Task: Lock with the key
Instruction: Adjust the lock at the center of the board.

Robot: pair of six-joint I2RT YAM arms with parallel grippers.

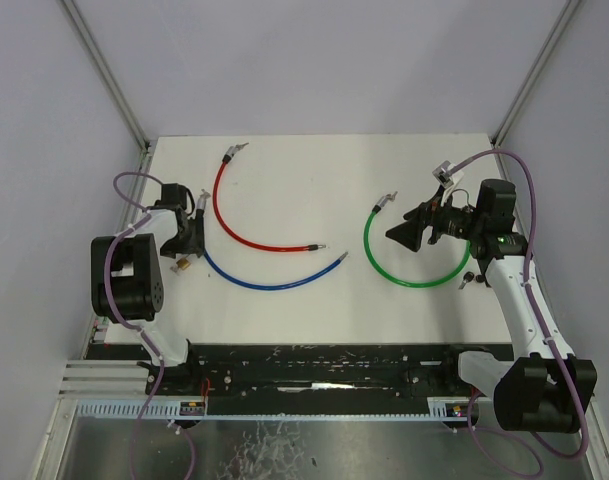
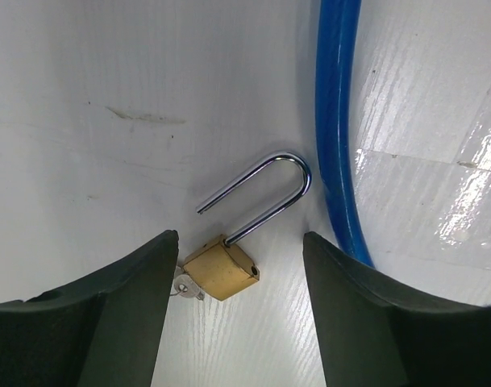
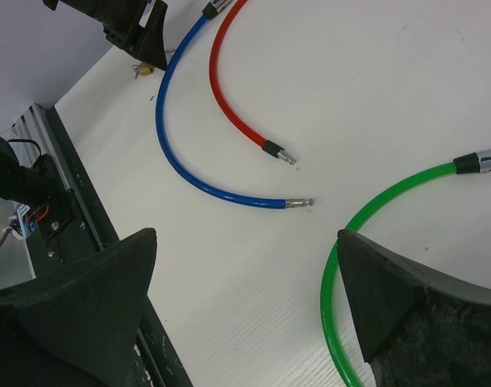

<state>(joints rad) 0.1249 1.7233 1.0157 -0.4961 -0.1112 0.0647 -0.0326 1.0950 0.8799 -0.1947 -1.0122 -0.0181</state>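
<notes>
My left gripper eases a little toward the blue cable next and closes its fingers onto the brass lock body (image 1: 181, 265) (image 2: 222, 271), since that already lies between them.
A small brass padlock (image 2: 221, 270) lies flat on the white table, its steel shackle (image 2: 269, 189) swung open. A silver key (image 2: 185, 287) sticks out of its bottom end, close against my left finger (image 2: 124, 298). My left gripper (image 2: 239, 235) is open, its jaws standing on either side of the lock body without pinching it. From above, the left gripper (image 1: 189, 235) sits at the table's left edge with the padlock (image 1: 183, 265) just below it. My right gripper (image 1: 399, 232) hovers open and empty on the right.
A blue cable (image 2: 334, 121) runs just right of the shackle and curves across the table (image 1: 274, 284). A red cable (image 1: 234, 225) arcs above it. A green cable (image 1: 404, 280) loops under the right gripper (image 3: 247, 234). The black rail (image 1: 314, 365) lines the near edge.
</notes>
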